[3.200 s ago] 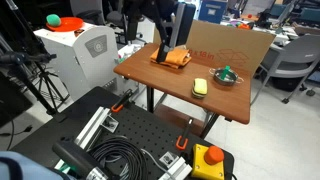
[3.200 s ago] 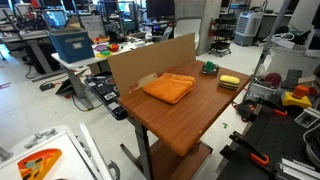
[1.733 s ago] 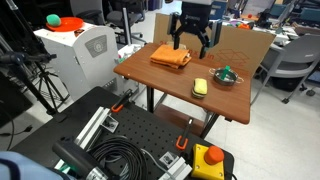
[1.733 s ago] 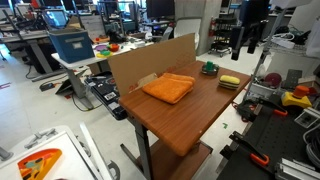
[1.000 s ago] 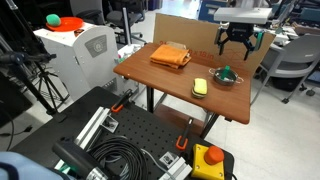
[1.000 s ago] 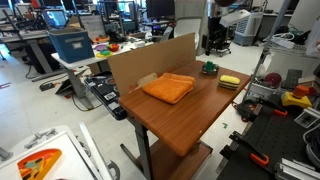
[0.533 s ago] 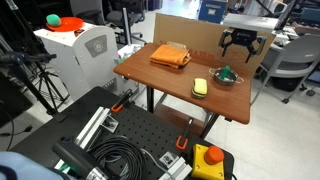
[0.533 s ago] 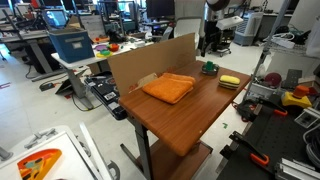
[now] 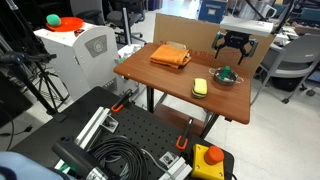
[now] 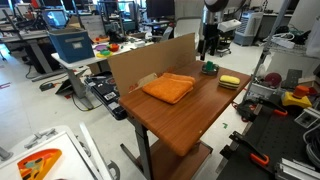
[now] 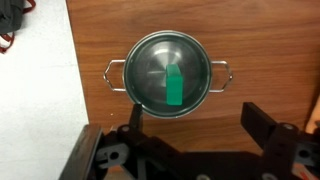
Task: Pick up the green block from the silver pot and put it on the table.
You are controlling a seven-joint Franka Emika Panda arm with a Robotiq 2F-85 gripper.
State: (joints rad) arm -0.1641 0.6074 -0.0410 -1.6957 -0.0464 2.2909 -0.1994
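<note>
The green block is still a little nearer to my base than the gap between my gripper's open fingers, so my gripper should next move back slightly as it goes down into the silver pot and over the block.
The silver pot sits on the brown wooden table, seen from straight above in the wrist view, with the green block standing inside it. In both exterior views the pot stands at the table's far end by the cardboard wall. My gripper hovers above the pot, open and empty; its dark fingers show at the bottom of the wrist view. In the exterior views the gripper hangs above the pot.
A pale yellow pad lies next to the pot. An orange cloth lies toward the other end of the table from the pot. A cardboard wall lines one long edge. A black perforated platform stands in front of the table.
My gripper has swung from above the yellow pad to above the pot, and has come down.
</note>
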